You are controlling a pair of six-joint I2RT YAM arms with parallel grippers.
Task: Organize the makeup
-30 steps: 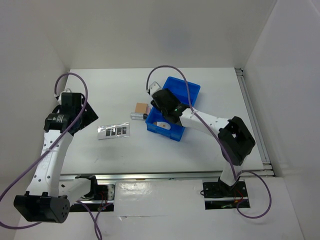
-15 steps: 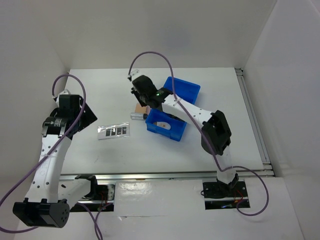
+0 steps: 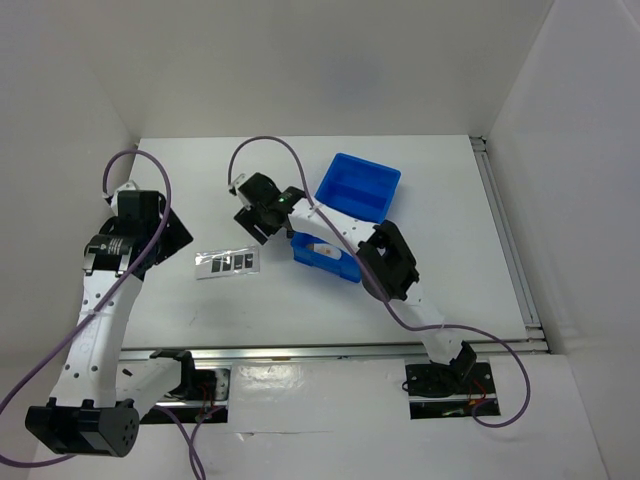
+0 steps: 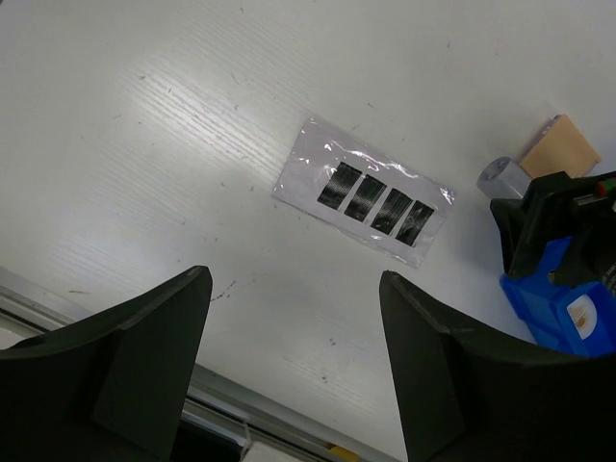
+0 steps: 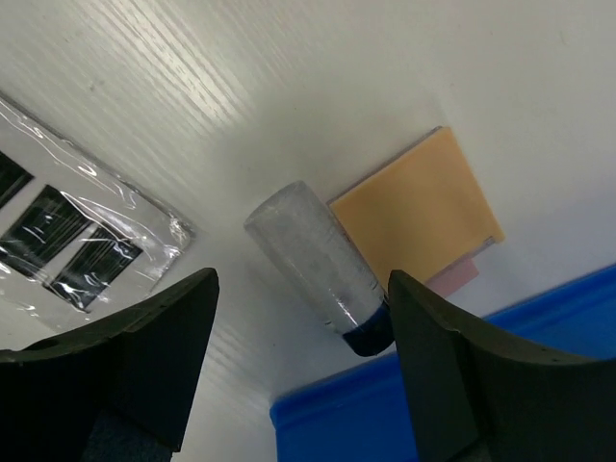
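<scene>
I need to move my right gripper down next onto the capped half of the small silver tube (image 5: 318, 265), because the tube lies on the tabletop below the open fingers, beside the tan pad.
A silver-grey palette strip (image 3: 227, 264) with four dark pans lies on the table, seen also in the left wrist view (image 4: 371, 204). A small silver tube (image 5: 318, 265) with a dark cap lies beside a tan square pad (image 5: 419, 197), just left of the blue bin (image 3: 360, 190). My right gripper (image 3: 262, 210) hovers over them, open and empty (image 5: 300, 279), and hides both in the top view. A white oval compact (image 3: 322, 248) lies in the bin. My left gripper (image 3: 163, 235) is open and empty (image 4: 294, 279), left of the palette. No brushes are in view.
The bin's near wall (image 5: 433, 423) lies close under the right gripper. White enclosure walls ring the table. A metal rail (image 3: 330, 350) runs along the near edge, and another (image 3: 505, 230) runs along the right side.
My right gripper has swung left from over the blue bin to above the silver tube and tan pad. The left arm has barely moved.
</scene>
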